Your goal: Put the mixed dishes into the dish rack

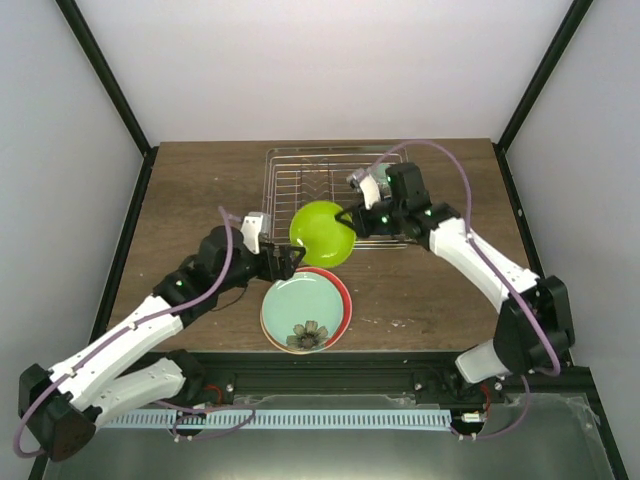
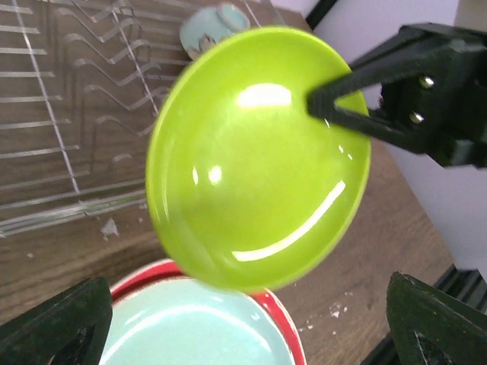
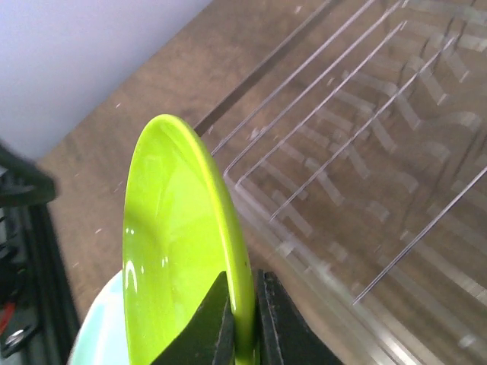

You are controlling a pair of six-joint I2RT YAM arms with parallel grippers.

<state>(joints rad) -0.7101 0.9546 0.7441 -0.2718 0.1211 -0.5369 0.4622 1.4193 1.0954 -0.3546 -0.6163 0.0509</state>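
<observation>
The dividers at the rack's far end (image 1: 309, 170) are empty, so my right gripper will next move outward, turn the lime-green plate (image 1: 322, 233) upright, lower it there and let go of it.
My right gripper (image 1: 352, 222) is shut on the rim of the lime-green plate (image 1: 322, 233) and holds it on edge, tilted, above the front edge of the dish rack (image 1: 300, 170). The right wrist view shows its fingers (image 3: 221, 319) pinching the rim of the plate (image 3: 175, 251). My left gripper (image 1: 290, 262) is open and empty, just left of and below the plate (image 2: 259, 160). Under it, the pale mint-green plate (image 1: 300, 300) rests on the red plate (image 1: 346, 300). A peach-tan rim (image 1: 265, 325) shows beneath. I cannot make out the dark-blue mug.
The silver wire rack (image 2: 68, 114) holds no plates in its upright dividers (image 3: 358, 152). A small pale round object (image 2: 217, 23) sits behind the lime plate in the left wrist view. Black frame posts stand at the table's back corners. Bare wood lies right of the stack.
</observation>
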